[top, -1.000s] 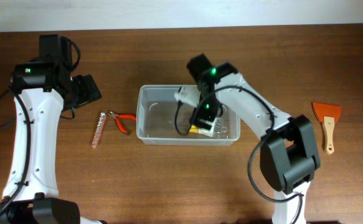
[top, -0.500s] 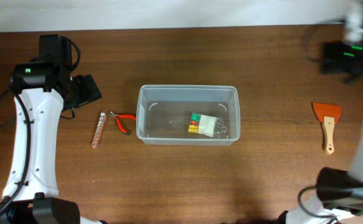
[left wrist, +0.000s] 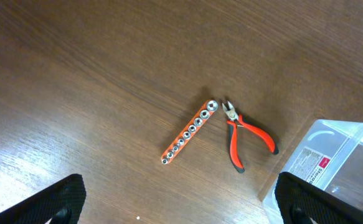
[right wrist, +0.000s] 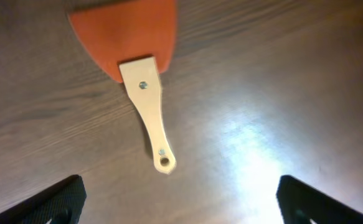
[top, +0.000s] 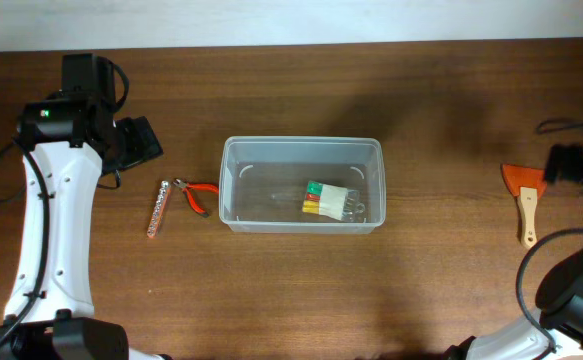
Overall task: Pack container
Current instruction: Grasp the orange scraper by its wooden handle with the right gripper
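My right gripper comes down next, shifting left in the overhead view, to the middle of the scraper's wooden handle (top: 528, 217), slim enough for its fingers to straddle.
The clear container (top: 301, 142) stands mid-table and holds a small pack with green, red and yellow pieces (top: 329, 201). Its corner shows in the left wrist view (left wrist: 340, 163). My left gripper (top: 141, 143) is open and empty, hovering left of the container above an orange socket rail (left wrist: 190, 132) and red-handled pliers (left wrist: 248, 135). My right gripper (top: 567, 162) is open and empty at the far right, over an orange scraper with a wooden handle (right wrist: 145, 74). In the wrist views both grippers (left wrist: 181, 208) (right wrist: 181, 208) have their fingers wide apart.
The socket rail (top: 158, 207) and pliers (top: 197, 196) lie just left of the container. The scraper (top: 524, 196) lies near the right table edge. A white wall runs along the table's far edge.
My right arm has lifted out of the container, leaving the coloured pack inside, and has swung to the far right over the scraper. The left arm has not moved.
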Tool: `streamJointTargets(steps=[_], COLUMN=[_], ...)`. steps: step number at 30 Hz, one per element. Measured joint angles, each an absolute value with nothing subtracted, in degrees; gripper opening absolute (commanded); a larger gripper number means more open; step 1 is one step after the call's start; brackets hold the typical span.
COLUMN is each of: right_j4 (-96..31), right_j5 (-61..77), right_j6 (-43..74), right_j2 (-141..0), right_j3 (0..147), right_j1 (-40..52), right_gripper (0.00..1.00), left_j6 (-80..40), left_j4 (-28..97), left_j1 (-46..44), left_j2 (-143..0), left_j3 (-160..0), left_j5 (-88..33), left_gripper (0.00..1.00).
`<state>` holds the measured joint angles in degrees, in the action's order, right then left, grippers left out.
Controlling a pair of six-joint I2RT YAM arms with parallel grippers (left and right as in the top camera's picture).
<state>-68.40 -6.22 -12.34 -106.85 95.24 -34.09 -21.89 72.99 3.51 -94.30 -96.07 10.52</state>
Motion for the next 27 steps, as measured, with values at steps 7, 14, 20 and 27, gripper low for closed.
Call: streamJointTargets(steps=[7,14,20,27], right_j4=[-52.8,-45.6,-44.86,-44.56], right_j5=[-1.06,1.41,1.65,1.61], right_j6=[-19.46,-21.47,-21.52,-21.82], right_j2=[-107.11,-107.42,-110.98,-112.31], right_j3=[79.72,72.77,71.5,71.4], right_j1=[-34.09,-34.09,-34.09,-34.09], right_gripper=[0.99,0.99,0.98,0.78], left_j6=[-21.89,-21.89,-21.89,-21.89], left_j4=[72.99,72.88,72.79,72.79], left_j1=[3.51,3.51,3.51,3.51], left_j2=[-94.3,-94.3,-94.3,-94.3], left_j3=[-96.07,-96.07,-96.07,-96.07], left_j5=[10.52,10.52,10.52,10.52], left_gripper=[0.99,0.99,0.99,0.99])
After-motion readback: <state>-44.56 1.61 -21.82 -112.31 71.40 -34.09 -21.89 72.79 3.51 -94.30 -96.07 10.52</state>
